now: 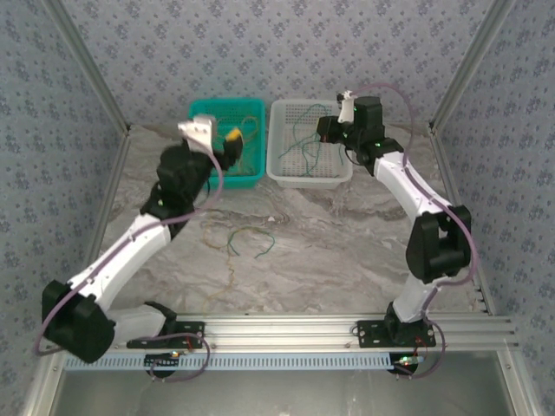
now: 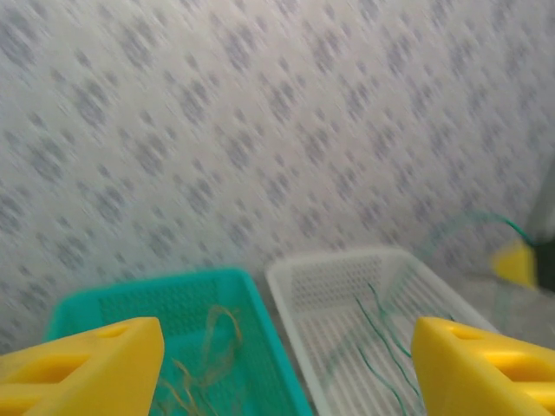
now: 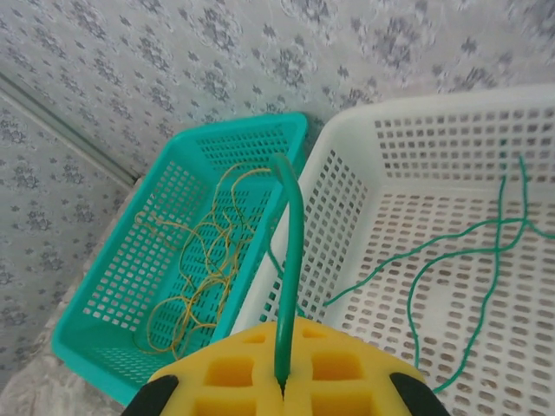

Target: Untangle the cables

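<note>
Next, my right gripper lowers toward the white basket's bottom and releases the dark green cable, since that bottom, holding more green cables, lies below the gripper.
My right gripper (image 3: pixel 282 381) is shut on a dark green cable (image 3: pixel 290 260) that arches up and over the white basket's rim (image 3: pixel 334 165). More green cables (image 3: pixel 486 260) lie inside the white basket (image 1: pixel 310 139). Yellow-tan cables (image 3: pixel 204 260) are piled in the teal basket (image 3: pixel 147 277). My left gripper (image 2: pixel 286 373) is open, its yellow fingers (image 2: pixel 82 364) wide apart with nothing between them; it hovers at the teal basket (image 1: pixel 227 139) in the top view. A green and a yellow-tan cable (image 1: pixel 247 241) remain loose on the table.
The marble table (image 1: pixel 329 243) is bounded by patterned walls (image 1: pixel 260 43) and aluminium posts. A metal rail (image 1: pixel 286 329) with both arm bases runs along the near edge. The right gripper (image 1: pixel 334 130) hangs over the white basket's right side.
</note>
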